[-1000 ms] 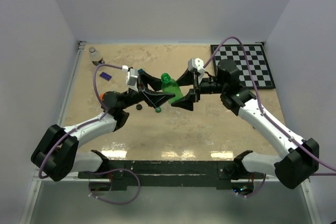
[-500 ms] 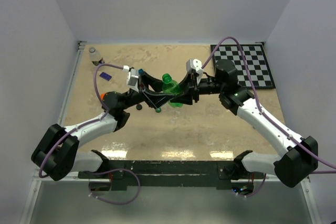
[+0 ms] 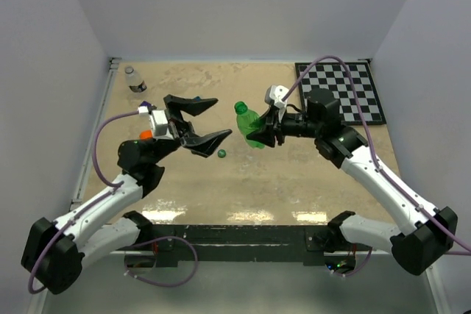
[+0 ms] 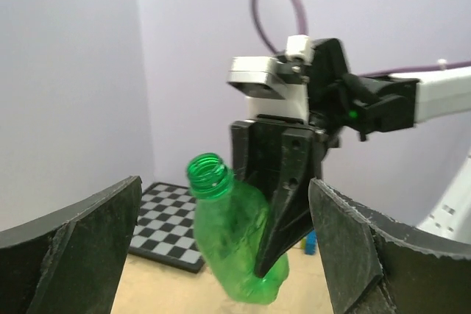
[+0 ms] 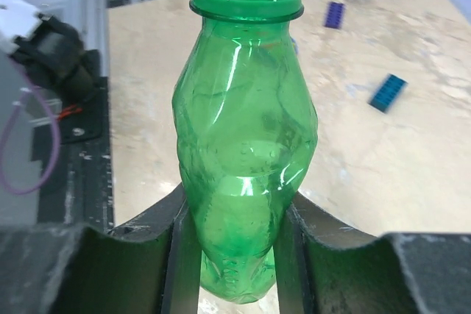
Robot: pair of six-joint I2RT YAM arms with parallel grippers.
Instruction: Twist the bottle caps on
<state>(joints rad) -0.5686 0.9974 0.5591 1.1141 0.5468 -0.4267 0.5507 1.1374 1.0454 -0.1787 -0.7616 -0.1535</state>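
Observation:
My left gripper tips its fingers downward next and sinks to close on the small green cap (image 3: 221, 154), because the green bottle's threaded neck stands bare.
The green bottle (image 3: 251, 127) hangs tilted above the table with my right gripper (image 3: 265, 133) shut on its lower body. In the right wrist view the bottle (image 5: 246, 130) sits squeezed between both fingers (image 5: 176, 255), and its threaded neck is bare. My left gripper (image 3: 222, 118) stands wide open just left of the bottle and touches nothing. Its wrist view shows the bottle (image 4: 232, 240) between and beyond the spread fingers (image 4: 81, 248). A small green cap (image 3: 221, 154) lies on the table below the left gripper. The clear bottle (image 3: 133, 79) stands at the far left corner.
A checkerboard (image 3: 346, 90) lies at the back right. A purple brick (image 5: 335, 14) and a blue brick (image 5: 388, 92) lie on the table behind the left gripper. A metal rail (image 3: 99, 134) runs along the table's left edge.
My left gripper has let go of the green bottle, opened wide and drawn back to the left. The right gripper has shut on the bottle and now carries it alone.

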